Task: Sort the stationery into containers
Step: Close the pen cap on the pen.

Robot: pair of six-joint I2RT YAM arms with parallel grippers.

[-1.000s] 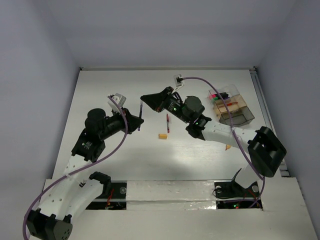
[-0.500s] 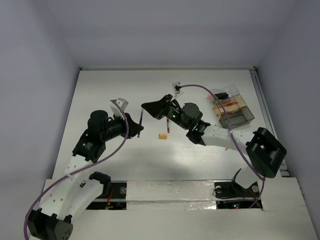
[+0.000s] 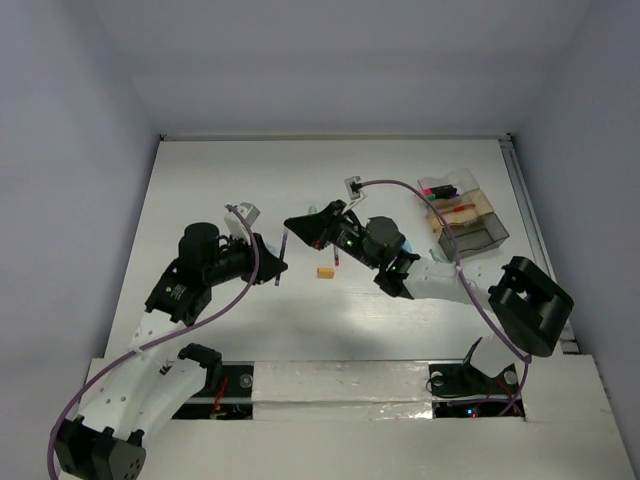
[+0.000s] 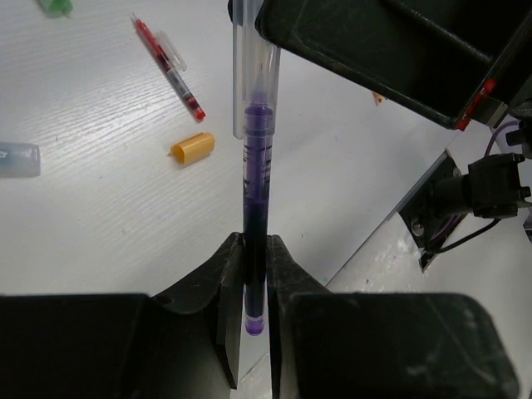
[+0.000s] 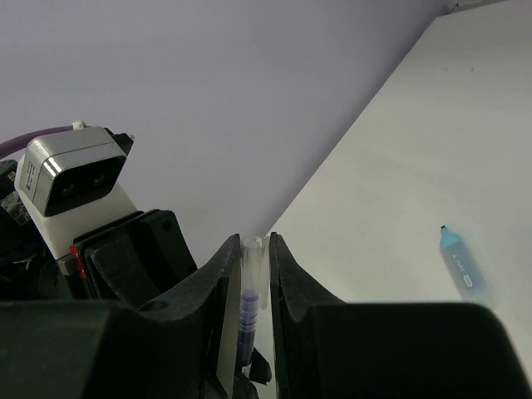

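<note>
My right gripper swings to the right in the top view next, over the box's middle section (image 3: 463, 211), to release the purple pen (image 3: 282, 247) where a red one already lies.
A purple pen (image 3: 282, 247) with a clear cap is held off the table between both grippers. My left gripper (image 3: 272, 268) is shut on its tail end, seen in the left wrist view (image 4: 255, 283) with the pen (image 4: 256, 183) running up and away. My right gripper (image 3: 290, 222) is shut on the clear cap end (image 5: 252, 274), its own midpoint in the right wrist view (image 5: 255, 249). A red pen (image 3: 336, 248) and an orange marker cap (image 3: 325, 271) lie on the table just right of the held pen. The clear compartment box (image 3: 462, 212) stands at the right and holds several items.
The left wrist view shows the red pen (image 4: 170, 71), the orange marker cap (image 4: 192, 147), a green item (image 4: 54, 7) at the top left edge and a pale blue item (image 4: 17, 158) at the left edge. A blue marker (image 5: 461, 264) lies on the table in the right wrist view.
Both grippers and the purple pen between them have shifted toward the near edge of the table. The red pen, orange marker cap and box have not moved.
</note>
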